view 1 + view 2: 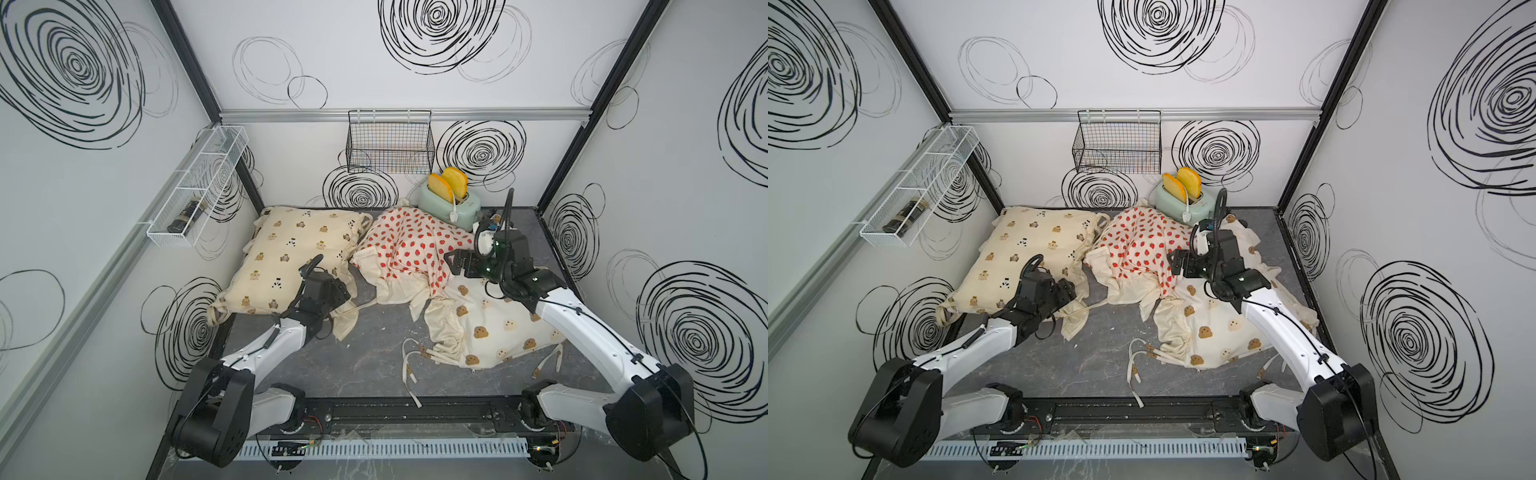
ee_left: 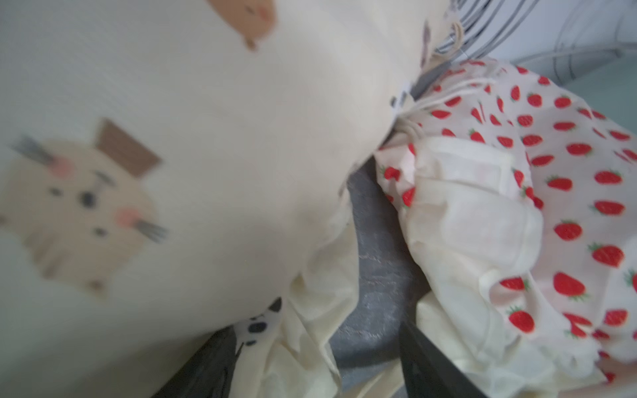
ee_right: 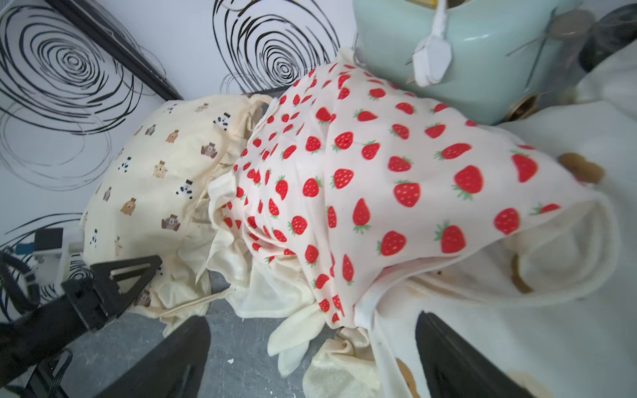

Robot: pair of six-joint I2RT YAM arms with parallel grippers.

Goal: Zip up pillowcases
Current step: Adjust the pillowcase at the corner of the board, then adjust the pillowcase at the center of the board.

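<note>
The robot's left gripper will swing over across the grey table and close on the strawberry case's near frill corner point(image 1: 420, 303), which lies loose next to the bear-head case.
Three pillowcases lie on the grey table. The cream one with bears and pandas point(image 1: 282, 249) point(image 1: 1017, 249) point(image 3: 148, 172) is stuffed and lies at the left. The strawberry one point(image 1: 407, 245) point(image 1: 1142, 245) point(image 2: 568, 206) is crumpled in the middle. It overlaps the bear-head one point(image 1: 490, 328) point(image 1: 1217, 328) at the right. My left gripper point(image 1: 340, 291) point(image 2: 310, 344) is open at the cream case's front right corner, with its jaws empty above the loose frill. My right gripper point(image 1: 455, 264) point(image 3: 310, 361) stands open at the strawberry case's edge, holding nothing.
A mint toaster point(image 1: 451, 203) with two toast slices stands behind the strawberry case. A black wire basket point(image 1: 390, 141) hangs on the back wall. On the left wall is a white wire shelf point(image 1: 199, 187). Loose ties point(image 1: 411, 374) trail over the table point(image 1: 353, 365).
</note>
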